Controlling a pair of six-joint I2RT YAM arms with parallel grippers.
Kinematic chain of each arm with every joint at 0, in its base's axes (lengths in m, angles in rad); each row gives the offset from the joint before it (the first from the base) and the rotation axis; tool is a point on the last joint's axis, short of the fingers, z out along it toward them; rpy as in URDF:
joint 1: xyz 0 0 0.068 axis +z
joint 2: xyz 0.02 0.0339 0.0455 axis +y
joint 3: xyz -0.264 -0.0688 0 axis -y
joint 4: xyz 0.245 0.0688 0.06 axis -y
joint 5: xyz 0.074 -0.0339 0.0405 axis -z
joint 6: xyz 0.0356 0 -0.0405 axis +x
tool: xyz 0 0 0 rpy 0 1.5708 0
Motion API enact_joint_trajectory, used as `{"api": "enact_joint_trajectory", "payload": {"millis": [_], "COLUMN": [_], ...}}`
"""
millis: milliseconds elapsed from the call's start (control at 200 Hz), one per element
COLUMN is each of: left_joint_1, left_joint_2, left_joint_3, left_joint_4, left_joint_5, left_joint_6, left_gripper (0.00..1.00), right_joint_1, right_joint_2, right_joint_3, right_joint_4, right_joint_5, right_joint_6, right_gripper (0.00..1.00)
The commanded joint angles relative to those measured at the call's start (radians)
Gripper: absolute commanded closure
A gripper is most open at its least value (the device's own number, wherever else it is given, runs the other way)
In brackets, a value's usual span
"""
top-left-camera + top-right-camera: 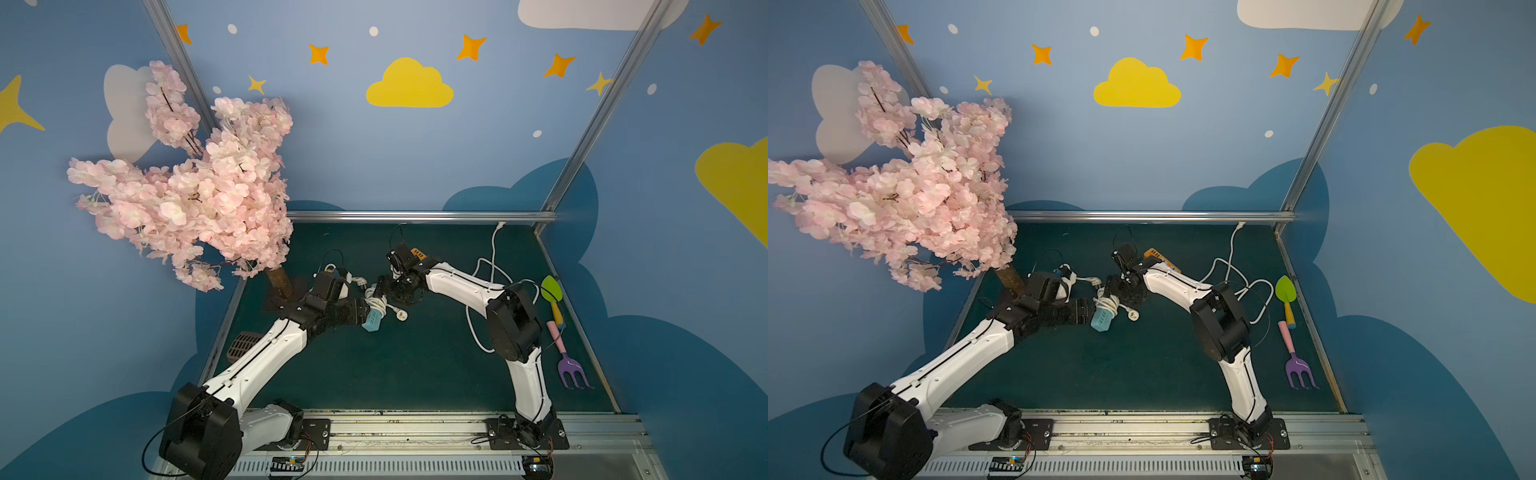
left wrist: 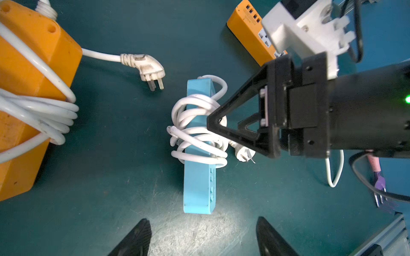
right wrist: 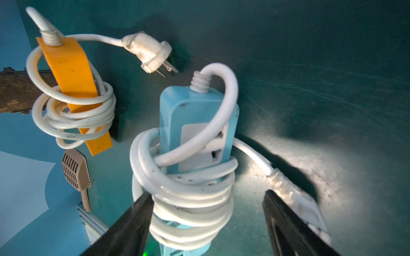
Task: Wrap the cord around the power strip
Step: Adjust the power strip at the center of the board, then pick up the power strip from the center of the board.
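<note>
I need to raise my right gripper off the blue power strip (image 2: 197, 188) next, swing it outward and lower it astride the second orange power strip's white sockets, as they lie outward of it, bare of coils.
A light blue power strip (image 2: 197, 188) lies on the green mat, at the centre in both top views (image 1: 372, 321) (image 1: 1101, 322). Its white cord (image 2: 195, 133) (image 3: 188, 195) is coiled several times around its middle. The cord's plug (image 2: 243, 154) (image 1: 401, 315) rests on the mat beside it. My left gripper (image 2: 203, 221) is open just short of the strip's near end, holding nothing. My right gripper (image 3: 207, 194) is open over the coiled part; one finger (image 3: 137, 212) touches the coil, the other finger (image 3: 284, 221) stands apart by the plug.
An orange strip with wrapped cord (image 2: 28, 88) (image 3: 73, 73) lies close by, a second orange strip (image 2: 248, 33) behind my right arm. A blossom tree (image 1: 199, 187) stands far left. A loose white cable (image 1: 490, 270), green trowel (image 1: 552, 291), purple rake (image 1: 571, 370) and brown scoop (image 1: 243, 345) lie around.
</note>
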Motion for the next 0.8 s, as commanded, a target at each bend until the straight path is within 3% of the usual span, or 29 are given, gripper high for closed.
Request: {"api": "enact_joint_trajectory", "payload": {"millis": [0, 190, 340, 425, 446, 501, 526, 576, 636, 686, 796], "left_joint_1": [0.002, 0.016, 0.065, 0.067, 0.066, 0.069, 0.068, 0.068, 0.065, 0.059, 0.043], "left_joint_2": [0.011, 0.067, 0.179, 0.228, 0.238, 0.264, 0.274, 0.288, 0.292, 0.287, 0.287], "left_joint_3": [0.002, -0.025, 0.000, 0.039, 0.050, 0.076, 0.087, 0.109, 0.127, 0.137, 0.162], "left_joint_4": [0.025, 0.107, 0.179, 0.189, 0.190, 0.195, 0.192, 0.187, 0.188, 0.187, 0.178], "left_joint_5": [0.014, 0.000, 0.029, 0.019, 0.025, 0.033, 0.033, 0.041, 0.051, 0.053, 0.057], "left_joint_6": [0.018, 0.044, 0.057, 0.081, 0.090, 0.109, 0.109, 0.112, 0.108, 0.107, 0.116], "left_gripper": [0.25, 0.25, 0.27, 0.27, 0.28, 0.28, 0.28, 0.29, 0.29, 0.29, 0.29], "right_joint_1": [-0.001, -0.007, 0.007, -0.017, -0.033, -0.098, -0.138, -0.231, -0.322, -0.358, -0.369], "right_joint_2": [-0.057, -0.087, -0.219, -0.291, -0.300, -0.305, -0.299, -0.280, -0.243, -0.214, -0.136], "right_joint_3": [0.059, 0.090, 0.024, -0.130, -0.158, -0.186, -0.186, -0.177, -0.138, -0.116, -0.037], "right_joint_4": [-0.057, -0.102, -0.161, -0.050, -0.044, -0.064, -0.068, -0.100, -0.181, -0.211, -0.263], "right_joint_5": [0.044, 0.122, 0.542, 0.759, 0.777, 0.700, 0.569, 0.265, 0.084, 0.070, 0.210], "right_joint_6": [-0.059, -0.139, -0.344, -0.331, -0.315, -0.328, -0.374, -0.477, -0.546, -0.604, -0.742], "right_gripper": [0.20, 0.20, 0.20, 0.21, 0.26, 0.36, 0.39, 0.32, 0.28, 0.26, 0.19]}}
